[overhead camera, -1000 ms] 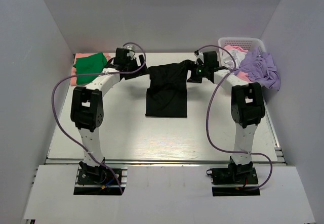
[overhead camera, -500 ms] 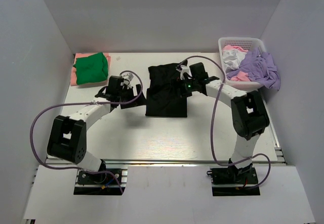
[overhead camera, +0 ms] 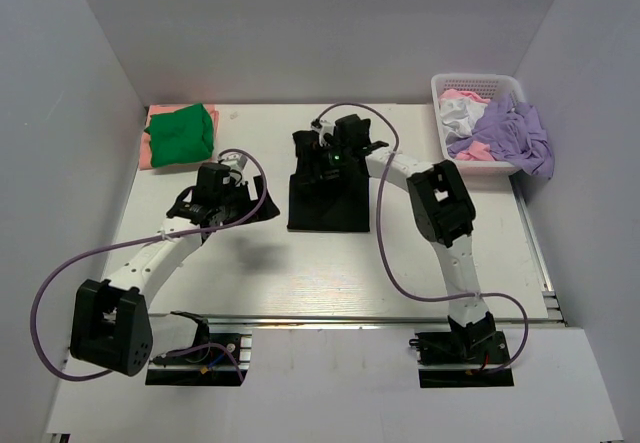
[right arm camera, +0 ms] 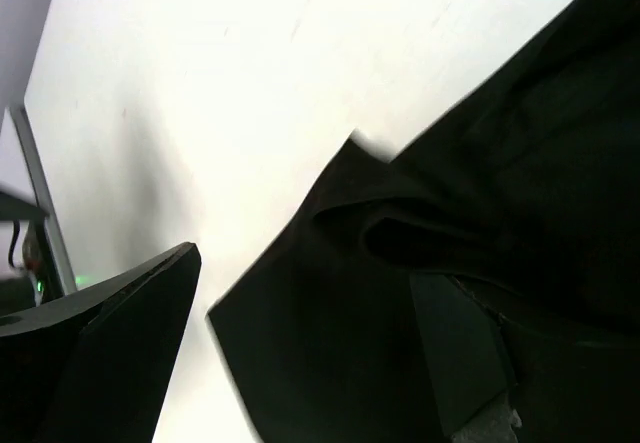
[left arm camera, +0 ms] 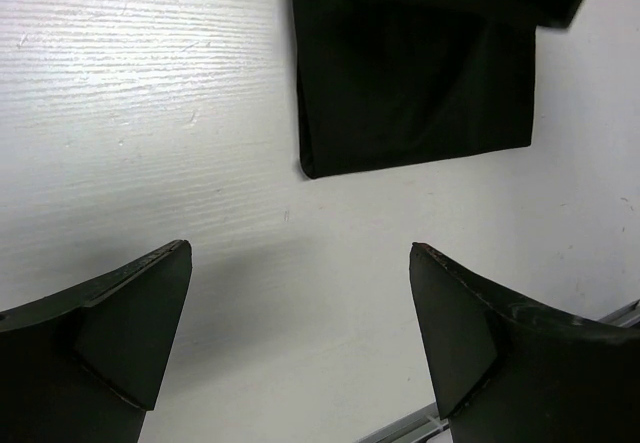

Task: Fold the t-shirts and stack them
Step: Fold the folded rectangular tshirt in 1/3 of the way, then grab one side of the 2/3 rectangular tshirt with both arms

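Note:
I should swing my right gripper back and down onto the shirt's near basket-side corner (overhead camera: 366, 229) next, because my left gripper is by the opposite corner.
The black t-shirt (overhead camera: 330, 201) lies folded in a rectangle at the table's middle. My right gripper (overhead camera: 314, 163) hovers over its far left corner, jaws open. In the right wrist view (right arm camera: 305, 268) the black cloth (right arm camera: 480, 193) lies under and between the fingers, with a loose fold beside the right one. My left gripper (overhead camera: 260, 206) is open and empty, just left of the shirt. In the left wrist view (left arm camera: 300, 253) there is bare table between the fingers and the shirt's corner (left arm camera: 415, 73) ahead. A green t-shirt (overhead camera: 181, 133) lies on a salmon-pink one (overhead camera: 148, 150) at the far left.
A white lattice basket (overhead camera: 478, 85) at the far right holds lavender (overhead camera: 512, 133), white (overhead camera: 457, 114) and pale pink (overhead camera: 463, 95) cloth, and the lavender cloth spills over its rim. A metal rail (overhead camera: 330, 317) runs along the table's near edge.
The right gripper swept left across the black shirt, laying its right sleeve over the body. The left gripper drew back to the near left, off the shirt. Both jaws now stand open.

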Controlling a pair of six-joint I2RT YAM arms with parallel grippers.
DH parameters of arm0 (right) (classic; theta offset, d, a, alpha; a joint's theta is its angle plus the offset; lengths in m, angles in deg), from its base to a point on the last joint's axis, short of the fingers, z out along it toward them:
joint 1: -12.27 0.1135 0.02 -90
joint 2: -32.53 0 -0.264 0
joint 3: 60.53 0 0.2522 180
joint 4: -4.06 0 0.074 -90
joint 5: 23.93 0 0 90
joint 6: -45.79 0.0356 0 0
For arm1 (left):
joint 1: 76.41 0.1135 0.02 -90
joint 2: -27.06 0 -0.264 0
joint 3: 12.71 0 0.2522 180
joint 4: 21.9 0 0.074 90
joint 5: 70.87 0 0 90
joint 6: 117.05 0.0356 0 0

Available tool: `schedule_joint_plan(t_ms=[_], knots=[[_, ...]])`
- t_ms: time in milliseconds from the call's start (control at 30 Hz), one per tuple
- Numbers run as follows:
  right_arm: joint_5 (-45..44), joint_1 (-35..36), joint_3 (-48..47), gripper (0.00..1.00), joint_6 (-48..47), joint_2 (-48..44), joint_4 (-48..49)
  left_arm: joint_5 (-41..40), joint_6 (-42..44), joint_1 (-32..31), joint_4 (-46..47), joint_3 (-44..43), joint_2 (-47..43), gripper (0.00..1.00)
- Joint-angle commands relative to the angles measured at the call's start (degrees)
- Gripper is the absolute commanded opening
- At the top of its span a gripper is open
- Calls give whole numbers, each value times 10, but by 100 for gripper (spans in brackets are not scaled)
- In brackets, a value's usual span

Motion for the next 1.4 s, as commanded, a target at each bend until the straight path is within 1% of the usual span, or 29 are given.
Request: schedule_joint_plan(t_ms=[0, 33, 167, 300, 400, 433, 467, 500, 533, 567, 600, 633, 667, 700, 733, 767, 800, 833, 900, 1033, 1067, 1100, 1133, 1200, 1233, 1267, 1333, 1367], knots=[[2, -7, -62, 90, 67, 41, 75, -12, -1, 2, -21, 11, -9, 100], [-5, -9, -69, 90, 74, 46, 107, -7, -1, 2, -26, 11, -9, 100], [-39, -15, -119, 90, 128, 73, 163, 13, -1, 2, -21, 17, -9, 100], [-62, -20, -143, 90, 147, 74, 152, 27, -1, 2, -8, 22, -9, 100], [-72, -22, -114, 90, 106, 47, 117, 19, -1, 2, -8, 16, -9, 100], [-97, -22, -99, 90, 83, 4, 102, 19, 5, 2, -8, 16, -4, 100], [-110, -22, -33, 90, 69, -15, 98, 19, 5, 2, 0, 16, -4, 100], [-128, -17, -4, 90, 47, -58, 98, 19, 5, 2, 11, 11, 3, 100], [-191, -20, 50, 90, 37, -103, 89, 19, 10, -3, 16, 10, 9, 100], [-215, -22, 137, 90, 22, -128, 86, 26, 10, -3, 16, 10, 26, 100], [-238, -24, 165, 90, 24, -182, 74, 26, 16, -3, 24, 3, 36, 100], [-302, -26, 194, 90, 19, -200, 68, 32, 16, -3, 32, -3, 45, 100], [-330, -26, 245, 90, -1, -269, 62, 38, 16, -3, 32, -3, 55, 100], [-393, -24, 294, 90, -3, -293, 46, 38, 23, -8, 52, -3, 69, 100], [-407, -24, 315, 90, -5, -315, 27, 44, 23, -8, 64, -3, 75, 100], [-439, -27, 348, 90, 2, -365, 17, 44, 23, -14, 73, -3, 83, 100], [-459, -31, 362, 90, 36, -375, -16, 49, 23, -14, 82, -3, 90, 100], [-474, -34, 383, 90, 36, -383, -49, 55, 29, -20, 95, -3, 107, 100], [-471, -38, 388, 79, 40, -404, -85, 61, 34, -26, 101, -16, 125, 100], [-405, -39, 442, 79, 50, -427, -93, 67, 34, -32, 136, -22, 166, 100], [-363, -40, 452, 79, 53, -426, -91, 67, 34, -37, 136, -22, 183, 100], [-349, -38, 459, 75, 54, -418, -89, 67, 34, -42, 136, -22, 191, 100], [-341, -40, 460, 73, 56, -414, -84, 67, 34, -42, 142, -27, 198, 100], [-309, -40, 456, 72, 57, -394, -73, 74, 34, -48, 155, -27, 211, 95], [-307, -39, 454, 69, 59, -388, -72, 74, 34, -53, 155, -27, 222, 94], [-303, -39, 452, 69, 59, -383, -66, 74, 34, -60, 162, -27, 222, 90], [-296, -40, 451, 69, 62, -366, -56, 68, 34, -66, 169, -27, 231, 88], [-287, -40, 451, 68, 63, -355, -43, 68, 34, -72, 169, -27, 240, 83]])
